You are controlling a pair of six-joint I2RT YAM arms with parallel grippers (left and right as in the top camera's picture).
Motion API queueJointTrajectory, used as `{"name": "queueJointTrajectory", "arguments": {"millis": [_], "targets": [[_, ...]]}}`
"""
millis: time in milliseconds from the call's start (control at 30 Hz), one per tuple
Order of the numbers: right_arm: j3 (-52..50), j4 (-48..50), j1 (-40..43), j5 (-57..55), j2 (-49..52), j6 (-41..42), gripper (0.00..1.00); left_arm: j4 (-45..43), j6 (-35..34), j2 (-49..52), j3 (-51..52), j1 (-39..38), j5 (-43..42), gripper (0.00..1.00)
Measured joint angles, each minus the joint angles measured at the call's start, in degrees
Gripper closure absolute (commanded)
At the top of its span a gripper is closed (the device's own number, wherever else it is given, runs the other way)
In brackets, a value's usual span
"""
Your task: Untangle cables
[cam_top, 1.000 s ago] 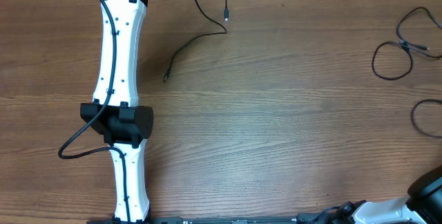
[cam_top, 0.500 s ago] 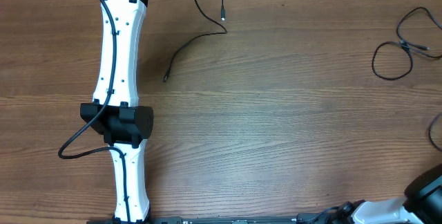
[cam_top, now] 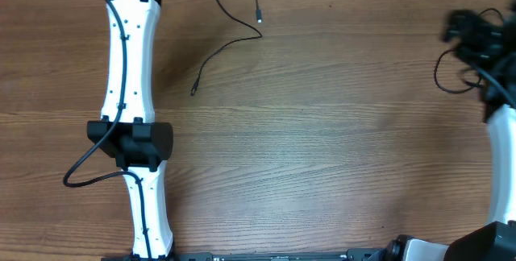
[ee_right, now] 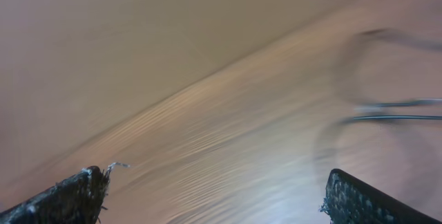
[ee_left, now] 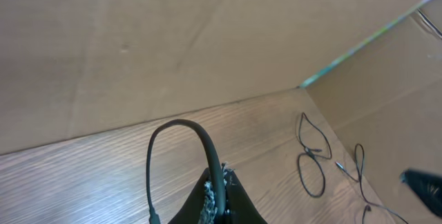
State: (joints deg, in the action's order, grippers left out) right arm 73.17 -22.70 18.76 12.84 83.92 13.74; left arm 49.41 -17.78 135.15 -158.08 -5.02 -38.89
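Note:
The left gripper holds up the hanging part of the thin black cable (cam_top: 234, 45). The right gripper sweeps left in the overhead view onto that part of the cable next.
In the left wrist view my left gripper (ee_left: 219, 184) is shut on a thin black cable (ee_left: 181, 124) that arches up out of the jaws and drops to the table at the left. In the overhead view that cable (cam_top: 234, 45) trails down from the top edge across the table to its end near the left arm, and a plug end (cam_top: 258, 15) hangs beside it. A second loop of cables (cam_top: 451, 82) lies at the far right. My right gripper (cam_top: 466, 31) hovers over it, blurred. The right gripper (ee_right: 221, 200) stands wide open and empty, with blurred cables (ee_right: 394, 117) ahead.
My white left arm (cam_top: 129, 92) stretches up the left side of the table, with a thick black wire (cam_top: 81, 176) looping off its elbow. A plain brown wall (ee_left: 138, 44) stands behind the table's far edge. More thin cords (ee_left: 312, 169) lie toward the corner.
My right arm swung from the bottom right corner up to the far right, over the cable loop. The loop at the right edge slid out of sight. My left arm shifted slightly left with its cable.

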Motion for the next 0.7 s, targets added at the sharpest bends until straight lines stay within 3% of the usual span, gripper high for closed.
{"name": "queueJointTrajectory", "arguments": {"millis": [200,333,500,700], "targets": [[0.0,2.2,-13.7,13.6,0.4,0.4,0.0,-0.1,-0.6,-0.1,0.0,1.1,-0.1,0.96],[0.0,2.8,-22.6,20.7,0.4,-0.2,0.0,-2.1,-4.8,-0.2,0.0,0.9,-0.7,0.96],[0.0,3.0,-28.3,26.2,1.0,-2.1,0.0,-10.7,-14.3,-0.2,0.0,0.9,-6.8,0.96],[0.0,6.2,-31.3,28.2,1.1,-4.4,0.0,-25.3,-30.3,-0.2,-0.2,0.8,-19.1,0.96]]}}
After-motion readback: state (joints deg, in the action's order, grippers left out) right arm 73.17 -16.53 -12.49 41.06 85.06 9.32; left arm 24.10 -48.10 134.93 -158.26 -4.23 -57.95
